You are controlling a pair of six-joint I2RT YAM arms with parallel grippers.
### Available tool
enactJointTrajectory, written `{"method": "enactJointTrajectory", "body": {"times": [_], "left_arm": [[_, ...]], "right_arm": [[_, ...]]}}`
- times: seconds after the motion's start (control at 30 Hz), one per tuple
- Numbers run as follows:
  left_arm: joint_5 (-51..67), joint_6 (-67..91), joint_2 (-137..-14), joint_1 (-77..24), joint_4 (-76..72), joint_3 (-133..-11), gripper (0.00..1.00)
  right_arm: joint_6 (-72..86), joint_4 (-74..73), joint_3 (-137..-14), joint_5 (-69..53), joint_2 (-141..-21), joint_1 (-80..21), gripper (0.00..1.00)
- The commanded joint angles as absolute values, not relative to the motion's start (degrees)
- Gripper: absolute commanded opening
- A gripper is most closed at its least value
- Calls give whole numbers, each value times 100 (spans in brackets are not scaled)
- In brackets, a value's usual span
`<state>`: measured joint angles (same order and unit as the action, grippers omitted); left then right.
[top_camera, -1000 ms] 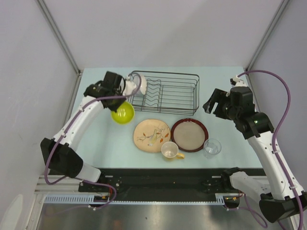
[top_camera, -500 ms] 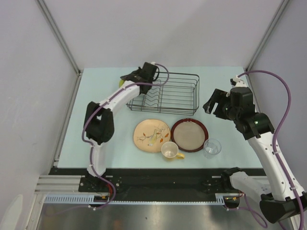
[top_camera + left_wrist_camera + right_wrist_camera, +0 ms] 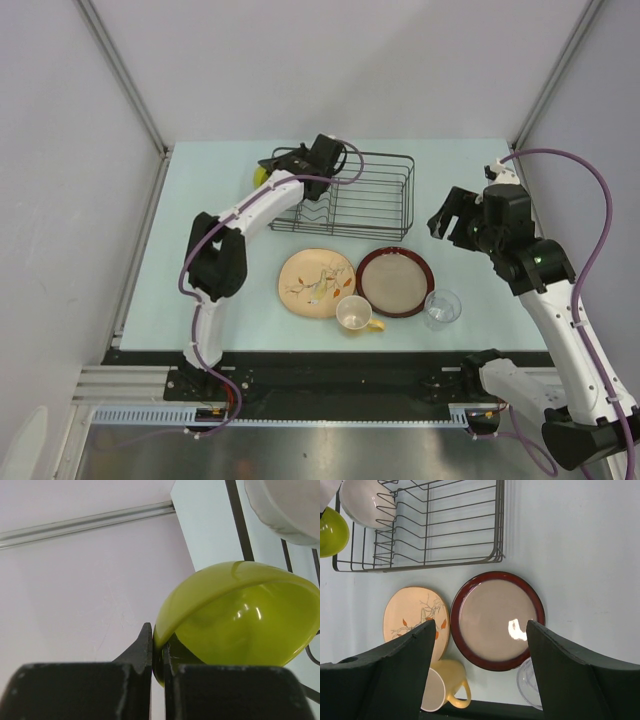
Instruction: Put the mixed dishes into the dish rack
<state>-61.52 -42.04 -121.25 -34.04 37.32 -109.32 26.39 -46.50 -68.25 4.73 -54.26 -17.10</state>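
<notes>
My left gripper is to lower the lime-green bowl back into the rack's near corner (image 3: 288,213) beside the white bowl next, because the wires there are still empty.
My left gripper (image 3: 157,652) is shut on the rim of the lime-green bowl (image 3: 240,625). It holds the bowl tilted at the far left corner of the black wire dish rack (image 3: 370,190); a sliver of the bowl (image 3: 260,176) shows in the top view. The white bowl (image 3: 367,502) sits in the rack's left end. My right gripper (image 3: 481,625) is open and empty, above the table to the right of the rack. The leaf-patterned plate (image 3: 317,283), the dark-red-rimmed plate (image 3: 395,281), the cream cup (image 3: 354,314) and the clear glass (image 3: 441,308) lie on the table in front of the rack.
The rack's middle section holds only upright prongs, and its right section is empty. Grey walls close in the table at the back and both sides. The black base rail (image 3: 340,365) runs along the near edge.
My left arm has swung the lime-green bowl from above the table at the rack's front left to the rack's far left corner. The right arm has barely moved.
</notes>
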Motion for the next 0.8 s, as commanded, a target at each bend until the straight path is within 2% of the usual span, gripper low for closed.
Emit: {"method": "enactJointTrajectory", "body": {"times": [0.0, 0.73, 0.77], "left_arm": [[-6460, -3745, -12111, -3559, 4506, -11136, 0], [-6495, -3393, -12788, -3902, 5062, -10811, 0], [-6478, -3393, -12797, -3902, 5080, -10784, 3]], "right_arm": [[2549, -4614, -6785, 571, -5247, -1723, 78], [2443, -4790, -6741, 483, -4939, -1459, 79], [2452, -4799, -6741, 466, -4948, -1459, 79]]}}
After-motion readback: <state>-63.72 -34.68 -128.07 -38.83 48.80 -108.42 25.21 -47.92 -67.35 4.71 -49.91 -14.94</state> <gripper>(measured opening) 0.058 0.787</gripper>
